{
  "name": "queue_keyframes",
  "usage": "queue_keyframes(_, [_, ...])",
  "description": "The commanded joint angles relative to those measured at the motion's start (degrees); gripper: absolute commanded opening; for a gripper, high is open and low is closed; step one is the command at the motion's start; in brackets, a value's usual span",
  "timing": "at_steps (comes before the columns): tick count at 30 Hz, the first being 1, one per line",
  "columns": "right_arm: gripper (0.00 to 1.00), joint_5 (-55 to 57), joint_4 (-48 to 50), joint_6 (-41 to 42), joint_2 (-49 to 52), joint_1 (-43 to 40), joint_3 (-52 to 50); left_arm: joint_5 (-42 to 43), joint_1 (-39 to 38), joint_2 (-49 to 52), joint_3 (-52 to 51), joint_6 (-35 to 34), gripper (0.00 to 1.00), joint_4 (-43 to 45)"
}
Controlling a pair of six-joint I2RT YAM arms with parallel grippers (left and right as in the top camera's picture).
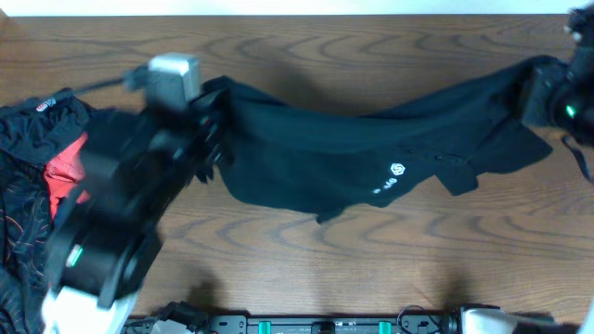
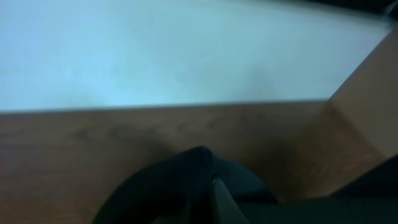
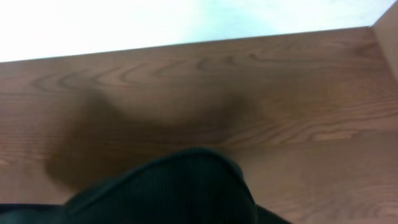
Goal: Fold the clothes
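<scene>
The raised shirt end goes down and back in my left gripper next for release, since bare tabletop lies below the gripper and back toward the base.
The clothes' plain black shirt hangs stretched across the wooden table, with a small white logo near its lower edge. My left gripper is shut on the shirt's left end. At the far right, my right gripper is shut on the other end. The left wrist view shows a bunch of black fabric around one pale fingertip. In the right wrist view, ribbed black fabric covers the fingers.
A pile of other clothes lies at the left edge, black-patterned with a red piece, partly under my left arm. A white surface lies beyond the table's back edge. A black rail runs along the front.
</scene>
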Motion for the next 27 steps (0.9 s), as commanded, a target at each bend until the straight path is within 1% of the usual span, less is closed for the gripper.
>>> queue_keyframes(1, [0.01, -0.22, 4.85, -1.36, 5.57, 0.2, 0.68, -0.46, 0.2, 8.68, 0.28, -0.7, 0.06, 2.8])
queue_keyframes(5, [0.01, 0.74, 16.26, -1.95, 11.41, 0.11, 0.7, -1.01, 0.59, 15.96, 0.96, 2.23, 0.06, 10.73])
queue_keyframes(8, [0.01, 0.61, 24.9, -1.27, 14.16, 0.13, 0.7, -5.49, 1.7, 19.1, 2.91, 2.34, 0.06, 15.06])
queue_keyframes(11, [0.01, 0.46, 33.66, -1.29, 15.15, 0.11, 0.76, -9.42, 3.26, 19.89, 5.07, 2.36, 0.06, 17.03])
queue_keyframes(15, [0.01, 0.46, 41.94, -1.49, 14.86, -0.13, 1.88, -9.92, 5.88, 19.87, 8.52, 3.23, 0.06, 17.05])
queue_keyframes(18, [0.01, 0.44, 41.53, -1.49, 14.88, -0.13, 3.37, -9.9, 6.97, 19.89, 8.94, 3.19, 0.06, 16.79])
queue_keyframes(21, [0.01, 0.22, 37.42, -1.49, 15.06, -0.13, 3.32, -9.68, 7.1, 20.76, 8.94, 3.21, 0.06, 14.56])
queue_keyframes(24, [0.01, 0.22, 29.62, -1.51, 15.98, -0.13, 3.32, -8.44, 7.1, 22.91, 8.94, 3.21, 0.07, 11.43])
queue_keyframes(25, [0.01, 0.22, 26.03, -1.49, 16.35, -0.13, 3.3, -6.75, 7.1, 24.0, 8.94, 3.21, 0.09, 9.77])
queue_keyframes(27, [0.01, -0.02, 18.21, -1.49, 17.51, -0.07, 3.3, -2.58, 7.1, 26.4, 8.94, 3.21, 0.09, 6.62])
